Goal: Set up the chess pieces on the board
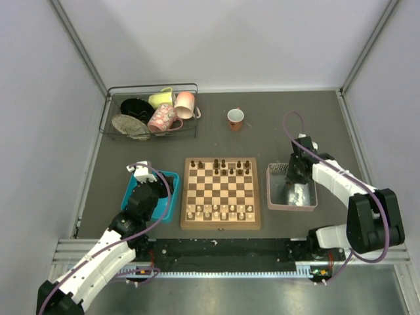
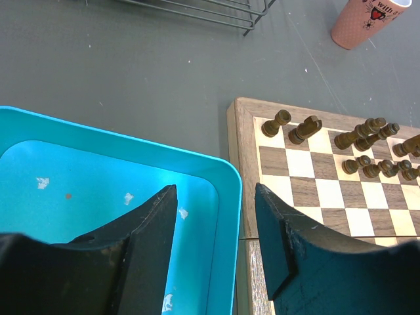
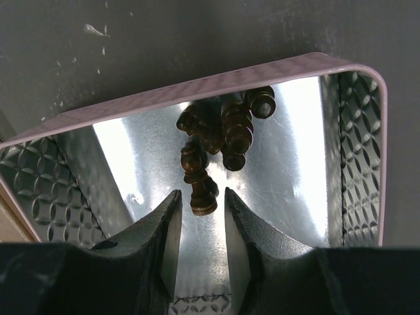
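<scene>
My right gripper lowers further into the grey tray point(image 3: 197, 88) next. It then closes around the body of the lying dark piece point(image 3: 199, 188), since the piece's base shows between the open fingers.
The board point(image 1: 221, 225) lies mid-table, with dark chess pieces point(image 1: 226, 167) standing on its two far rows; they also show in the left wrist view point(image 2: 305, 129). Several more dark chess pieces point(image 3: 233, 131) lie in a heap in the grey tray point(image 3: 197, 88). My right gripper point(image 3: 199, 193) reaches down into that tray, open and narrow. The base of one lying dark piece point(image 3: 197, 177) sits between its fingertips, with a small gap on each side. My left gripper point(image 2: 215, 197) hangs open and empty over the right rim of the blue tray point(image 2: 98, 177), beside the board's left frame point(image 2: 239, 164).
Pale chessmen point(image 1: 220, 211) fill the board's near rows. A wire rack point(image 1: 151, 111) with mugs and dishes stands at the back left. A red and white cup point(image 1: 235, 119) stands behind the board. The grey tray point(image 1: 292, 207) sits right of the board, the blue tray point(image 1: 172, 176) to its left.
</scene>
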{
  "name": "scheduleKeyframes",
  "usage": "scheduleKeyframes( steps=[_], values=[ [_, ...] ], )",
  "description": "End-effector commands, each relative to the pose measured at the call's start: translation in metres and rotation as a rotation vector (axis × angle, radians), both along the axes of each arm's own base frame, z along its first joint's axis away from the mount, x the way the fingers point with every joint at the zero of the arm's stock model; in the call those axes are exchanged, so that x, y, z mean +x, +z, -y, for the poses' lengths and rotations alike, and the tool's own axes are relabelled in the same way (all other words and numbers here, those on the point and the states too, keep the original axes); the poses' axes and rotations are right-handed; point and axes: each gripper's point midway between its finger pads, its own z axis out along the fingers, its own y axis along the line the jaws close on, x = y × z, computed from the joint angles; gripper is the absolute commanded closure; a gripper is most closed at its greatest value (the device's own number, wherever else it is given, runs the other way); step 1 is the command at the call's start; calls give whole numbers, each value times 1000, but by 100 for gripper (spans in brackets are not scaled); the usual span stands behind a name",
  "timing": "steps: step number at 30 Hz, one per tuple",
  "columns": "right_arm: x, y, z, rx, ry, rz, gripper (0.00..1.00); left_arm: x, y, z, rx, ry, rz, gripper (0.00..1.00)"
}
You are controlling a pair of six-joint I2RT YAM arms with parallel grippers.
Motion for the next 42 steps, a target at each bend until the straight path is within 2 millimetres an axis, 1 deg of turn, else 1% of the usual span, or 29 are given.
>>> scheduleKeyframes(
  steps=[1,3,9,12,15,16,18,19,22,23,24,25,26,27,28,29,30,31,32,33,34,35,36,37,38,39,40,41,42],
  values=[
    [13,-3,0,6,14,24,69,6,18,3,-31,-1,58,44],
    [13,-7,0,3,16,10,70,6,18,3,-31,-1,58,44],
    [15,-10,-1,12,12,3,74,6,17,3,-29,0,54,44],
    [13,-14,-2,18,15,-16,78,6,18,3,-31,0,58,44],
    [11,-14,-3,24,18,-17,86,6,17,3,-30,0,56,44],
    [11,-12,-4,26,18,-8,90,6,18,3,-31,0,58,44],
    [9,-6,-5,38,21,5,96,6,18,3,-32,0,58,44],
    [8,-3,-5,44,23,14,98,5,18,3,-33,0,59,44],
    [5,21,-17,112,61,75,100,5,21,3,-30,-6,68,45],
    [4,36,-19,133,73,122,100,3,23,9,-29,-46,69,46],
    [3,44,-20,145,79,151,100,2,28,11,-21,-66,80,47],
    [0,53,-28,185,105,176,100,2,31,12,-26,-74,86,47],
    [-1,70,-31,210,123,239,100,0,33,13,-26,-81,83,48],
    [-3,78,-35,233,142,266,100,1,44,14,-42,-78,102,48],
    [-7,88,-46,285,199,286,100,-1,45,13,-37,-81,88,48],
    [-9,98,-53,318,237,315,100,-2,51,14,-43,-91,94,48],
    [-11,115,-62,357,293,374,100,-5,63,18,-51,-117,103,48],
    [-19,129,-81,451,388,394,100,-6,71,20,-61,-131,113,47],
    [-27,139,-97,506,466,413,100,-8,79,23,-73,-148,123,47],
    [-31,155,-110,557,538,458,100,-13,96,31,-101,-202,153,47],
    [-44,165,-127,638,628,456,100,-16,106,37,-120,-235,170,46],
    [-52,172,-138,673,687,456,100,-21,116,44,-142,-281,190,46],
    [-64,180,-155,704,779,455,100,-31,137,59,-177,-388,234,45],
    [-75,185,-167,731,850,445,100,-39,149,69,-196,-457,262,44],
    [-83,189,-176,745,904,443,100,-46,158,77,-213,-517,280,43],
    [-101,197,-192,767,1009,442,100,-52,171,84,-228,-568,297,43],
    [-107,200,-200,776,1054,435,100,-66,184,97,-251,-681,329,43],
    [-113,210,-207,787,1100,448,100,-73,190,103,-269,-730,325,43],
    [-129,214,-217,808,1175,438,100,-79,199,110,-280,-787,328,42]
  ],
)
